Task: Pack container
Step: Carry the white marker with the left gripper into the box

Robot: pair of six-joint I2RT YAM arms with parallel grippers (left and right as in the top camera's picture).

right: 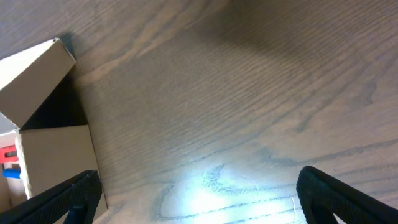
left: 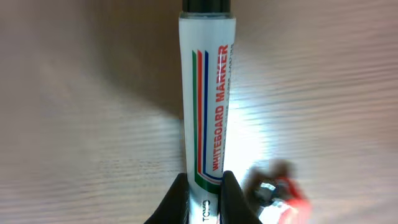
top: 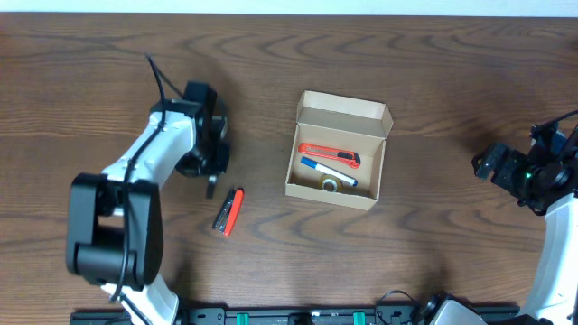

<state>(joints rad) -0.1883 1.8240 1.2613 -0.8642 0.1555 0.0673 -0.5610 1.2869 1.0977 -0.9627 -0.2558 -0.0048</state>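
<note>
My left gripper should next swing over the open box's inside and release the marker there, since the box is to the gripper's right in the overhead view.
The container is a small tan cardboard box, open, with its flap lid standing up at the back. Inside lie a red utility knife, a blue marker and a tape roll. My left gripper is left of the box and shut on a white whiteboard marker with a black cap, held just above the table. My right gripper is open and empty at the far right. In the right wrist view its fingers frame bare table, and the box is at the left edge.
A red and black pen-like item lies on the wood table just below my left gripper. It shows blurred in the left wrist view. A dark rail runs along the table's front edge.
</note>
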